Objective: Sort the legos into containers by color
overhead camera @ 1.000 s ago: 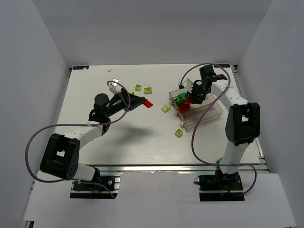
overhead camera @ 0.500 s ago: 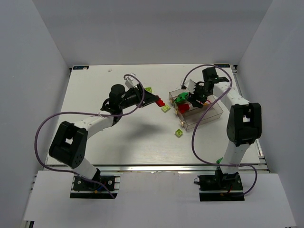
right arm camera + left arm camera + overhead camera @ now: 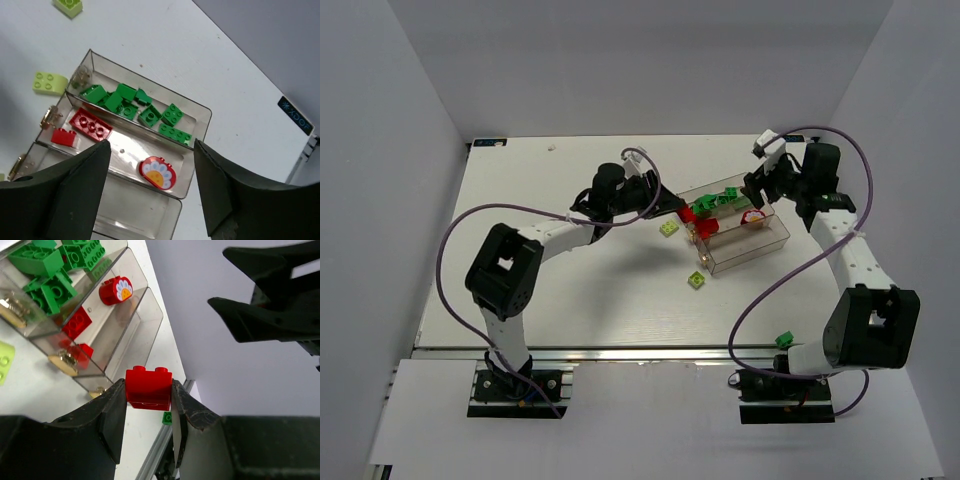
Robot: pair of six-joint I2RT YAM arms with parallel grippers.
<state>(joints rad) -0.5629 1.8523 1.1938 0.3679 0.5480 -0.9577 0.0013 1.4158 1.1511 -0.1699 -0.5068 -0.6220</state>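
Observation:
Next, my left gripper moves to its right in the top view, over the middle bin, and releases the red lego, as red legos lie there.
My left gripper is shut on a red lego and hovers at the left end of the containers. These are three joined smoky bins. The far bin holds several dark green legos. In the middle bin lie a red plate, a small red brick and a red flower-printed piece. Above the bins' right end my right gripper stands open with nothing between its fingers. Two lime legos lie on the table beside the bins.
A small green lego lies near the table's front edge by the right arm's base. In the right wrist view another lime brick sits beyond the bins. Grey walls stand round the white table.
The left arm has swung right, carrying the red lego from mid-table to the bins. The right gripper has opened and drawn back to the right; the flower piece now lies in the middle bin.

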